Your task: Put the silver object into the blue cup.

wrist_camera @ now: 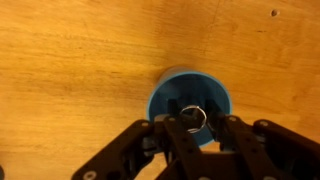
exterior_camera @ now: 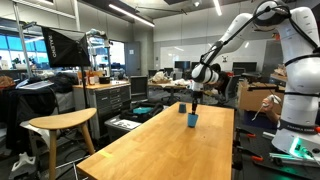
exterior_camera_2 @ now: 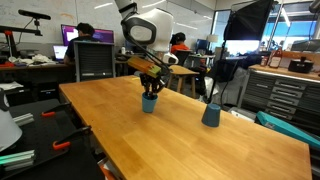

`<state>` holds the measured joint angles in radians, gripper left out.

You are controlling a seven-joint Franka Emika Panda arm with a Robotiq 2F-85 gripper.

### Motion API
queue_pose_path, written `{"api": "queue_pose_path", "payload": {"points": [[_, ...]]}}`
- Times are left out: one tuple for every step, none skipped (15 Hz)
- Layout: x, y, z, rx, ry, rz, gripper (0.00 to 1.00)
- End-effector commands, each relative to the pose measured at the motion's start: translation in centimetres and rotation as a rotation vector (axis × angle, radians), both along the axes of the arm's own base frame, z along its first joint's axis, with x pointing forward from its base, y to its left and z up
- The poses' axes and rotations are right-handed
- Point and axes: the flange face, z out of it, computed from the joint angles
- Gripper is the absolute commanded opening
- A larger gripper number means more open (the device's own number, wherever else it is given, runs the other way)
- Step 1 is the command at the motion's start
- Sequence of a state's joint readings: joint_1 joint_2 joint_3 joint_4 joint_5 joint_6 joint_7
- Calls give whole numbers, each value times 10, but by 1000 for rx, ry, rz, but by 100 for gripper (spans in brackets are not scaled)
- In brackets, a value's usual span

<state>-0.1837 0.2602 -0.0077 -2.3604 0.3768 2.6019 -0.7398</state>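
My gripper will lower 4 cm at the blue cup's opening (exterior_camera: 192, 114) (wrist_camera: 190, 107) and then open its fingers to let the silver object go inside.
The blue cup (wrist_camera: 163, 98) stands upright on the long wooden table, and also shows in both exterior views (exterior_camera: 192, 119) (exterior_camera_2: 150, 103). My gripper (wrist_camera: 194, 124) hangs directly over the cup's opening, seen in both exterior views with its fingertips reaching down inside the rim (exterior_camera: 196, 101) (exterior_camera_2: 151, 88). In the wrist view the fingers are closed on a small silver ring-shaped object (wrist_camera: 194, 116), held over the inside of the cup. The silver object is too small to see in the exterior views.
A second dark, cup-like object (exterior_camera_2: 211, 114) stands on the wooden table (exterior_camera_2: 180, 140) near the blue cup. A round wooden stool (exterior_camera: 62, 124) stands beside the table. Desks, cabinets and seated people fill the background.
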Motion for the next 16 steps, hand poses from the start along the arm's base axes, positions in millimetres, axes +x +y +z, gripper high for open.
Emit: {"api": "queue_pose_path", "payload": {"points": [[11,8,-21,-24,-25,-10,8],[11,11,-26,-27,-23,-8,8],[11,14,-29,-28,-26,-8,8],[11,17,-32,-30,-27,-6,8],[11,20,-34,-31,-26,-3,8],[11,22,-35,-31,-24,-1,8],[12,23,-30,-34,-29,1,57],[12,24,-24,-34,-29,4,58],[13,25,-19,-38,-34,9,64],[13,25,-10,-40,-40,14,69],[15,22,-1,-44,-44,21,69],[14,22,8,-52,-54,29,74],[14,22,18,-61,-64,47,32],[13,22,26,-70,-75,57,37],[11,21,36,-67,-71,69,37],[11,21,47,-66,-73,76,31]]}}
